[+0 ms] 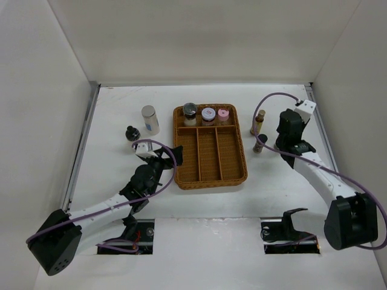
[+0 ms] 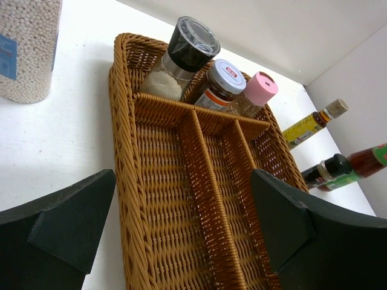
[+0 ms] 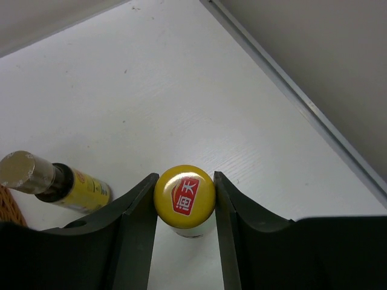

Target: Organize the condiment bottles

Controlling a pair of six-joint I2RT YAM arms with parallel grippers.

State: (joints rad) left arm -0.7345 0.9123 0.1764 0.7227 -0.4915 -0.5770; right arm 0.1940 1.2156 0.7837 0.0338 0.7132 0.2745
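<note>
The robot should raise its right gripper next, move it across the tan-capped bottle toward the tray, and bring it down into the tray's far end (image 1: 228, 136), in the empty section closest to that bottle.
The wicker tray (image 1: 209, 173) holds three bottles in its far compartment: a black-capped grinder (image 1: 190, 113), a grey-capped jar (image 1: 208, 115) and a pink-capped bottle (image 1: 224, 115). A white cylinder (image 1: 150, 119) and a small black-capped bottle (image 1: 132, 133) stand left of the tray. A tan-capped, yellow-labelled bottle (image 1: 259, 122) and a dark-capped bottle (image 1: 260, 144) stand to its right. My right gripper (image 3: 184, 202) is shut on a yellow-capped bottle (image 3: 184, 192), hidden under the gripper (image 1: 292, 128) in the top view. My left gripper (image 1: 164, 154) is open and empty at the tray's left edge.
An aluminium rail (image 3: 302, 103) runs along the table's right edge close to my right gripper. White walls close in the table on three sides. In the left wrist view my open gripper (image 2: 181, 229) spans the tray's long left compartments (image 2: 163, 199).
</note>
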